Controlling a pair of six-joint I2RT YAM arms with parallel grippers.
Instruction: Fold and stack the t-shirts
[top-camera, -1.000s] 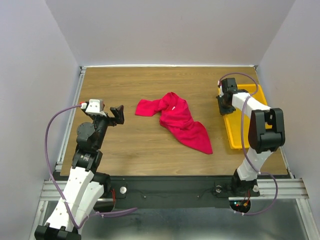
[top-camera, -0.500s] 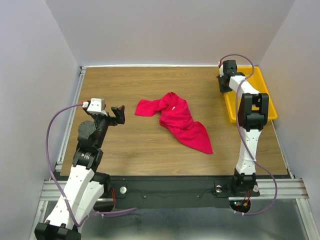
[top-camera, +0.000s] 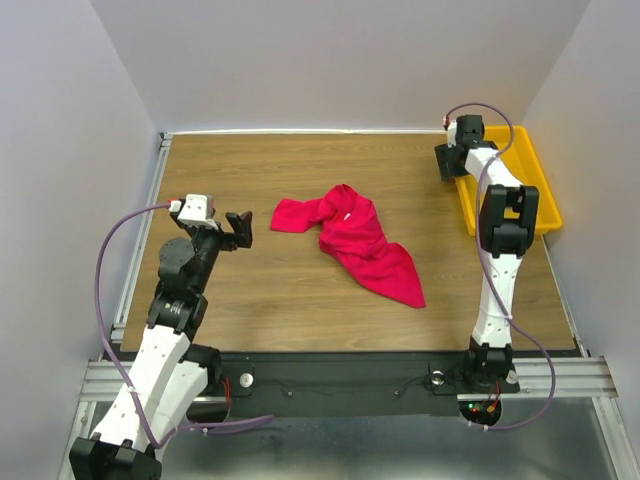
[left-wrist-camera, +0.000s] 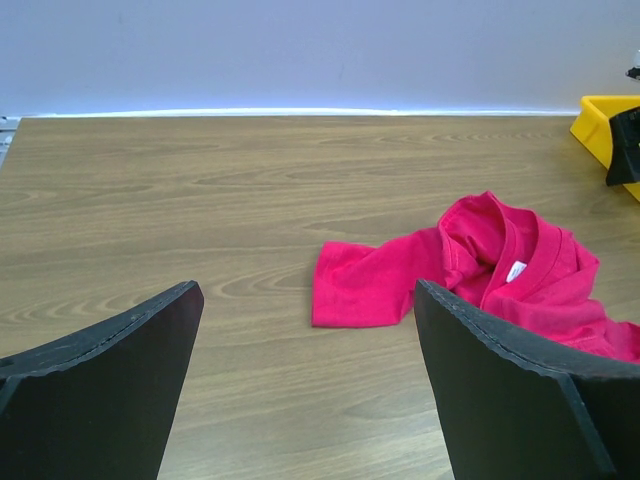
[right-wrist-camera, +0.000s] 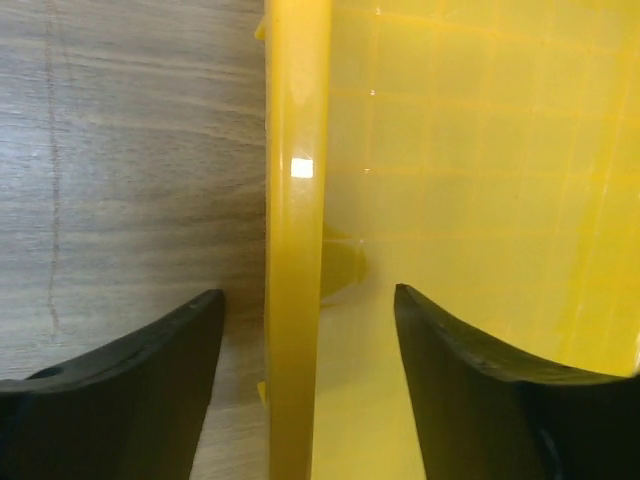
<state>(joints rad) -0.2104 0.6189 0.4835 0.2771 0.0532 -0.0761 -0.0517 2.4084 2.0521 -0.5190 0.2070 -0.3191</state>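
Observation:
My left gripper should go to the right in the top view, outward and down onto the t-shirt's ribbed hem (top-camera: 328, 208) (left-wrist-camera: 452, 254) beside the white tag, because folds bunch up there.
One crimson-pink t-shirt (top-camera: 355, 240) lies crumpled in the middle of the table, a sleeve pointing left and a long tail running toward the near right. The left wrist view shows the t-shirt (left-wrist-camera: 480, 265) ahead and to the right. My left gripper (top-camera: 238, 228) hovers just left of it, open and empty (left-wrist-camera: 305, 300). At the far right, my right gripper (top-camera: 448, 165) stands open astride the left rim of the yellow tray (top-camera: 520, 180). One finger is over the wood and one over the tray floor, neither touching the rim (right-wrist-camera: 308, 295).
The yellow tray's rim (right-wrist-camera: 295, 120) runs straight up between the right fingers, and its inside shows nothing. The tray sits against the right wall near the back right corner. Its corner (left-wrist-camera: 600, 125) shows in the left wrist view. White walls close the table on three sides.
The right arm has carried the tray away from the near right toward the back right corner, and its jaws have now opened off the rim. The left arm and the t-shirt stayed put.

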